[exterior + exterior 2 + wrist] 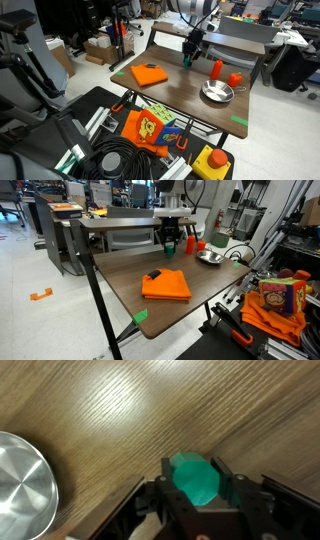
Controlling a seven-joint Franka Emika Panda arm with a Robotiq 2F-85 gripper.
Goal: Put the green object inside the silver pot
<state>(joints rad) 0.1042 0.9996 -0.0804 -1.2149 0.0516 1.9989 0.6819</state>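
My gripper needs to carry the green object left in the wrist view over the silver pot's empty middle [216, 91] [20, 488] next, then lower it and release it.
My gripper [196, 485] is shut on the green object [194, 477], a small green block held between the two black fingers, lifted above the wooden table. In both exterior views the gripper [190, 55] [170, 242] hangs over the table's far part with the green object [187, 60] [169, 250] at its tips. The silver pot [216, 93] [210, 256] sits on the table beside a red squeeze bottle and a red bell pepper. In the wrist view the pot's rim [22, 480] shows at the left edge, apart from the gripper.
An orange cloth [149, 74] [168, 283] with a dark item on it lies on the table. A red squeeze bottle and a red bell pepper stand behind the pot. A strip of green tape [239, 122] [140, 316] marks the table edge. Clutter sits on a lower shelf [150, 128].
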